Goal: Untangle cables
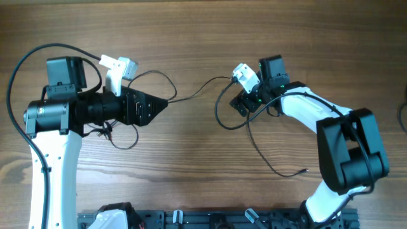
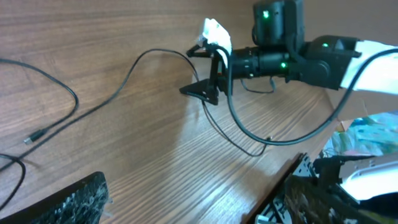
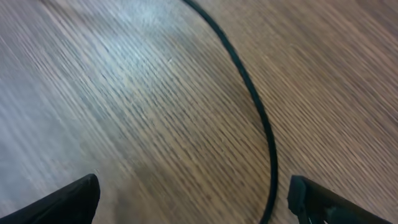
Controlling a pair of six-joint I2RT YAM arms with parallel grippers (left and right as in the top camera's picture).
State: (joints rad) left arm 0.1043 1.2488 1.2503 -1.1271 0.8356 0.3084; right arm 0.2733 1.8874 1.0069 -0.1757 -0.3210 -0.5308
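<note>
The right gripper lowers slightly onto that part of the cable (image 3: 272, 190) next and closes, since the dark cable already runs between its open fingers near one finger.
Thin dark cables lie in loose loops on the wooden table. One cable (image 1: 191, 92) runs between the two grippers. Another (image 1: 264, 152) curves from the right gripper down to a plug end (image 1: 304, 170). My left gripper (image 1: 159, 105) points right over the table, open, with nothing between its fingers (image 2: 68, 202). In the left wrist view a cable (image 2: 118, 93) ends in a small plug (image 2: 31, 138) ahead of it. My right gripper (image 1: 241, 103) is open and low over a cable (image 3: 261, 118), which passes between its jaws, close to the right finger (image 3: 323, 202).
A dark equipment rack (image 1: 210, 219) lines the table's near edge. The right arm (image 2: 298, 59) reaches across ahead of the left wrist camera. A further tangle of cable (image 1: 117, 137) lies under the left arm. The table edge (image 2: 280, 180) runs at the lower right.
</note>
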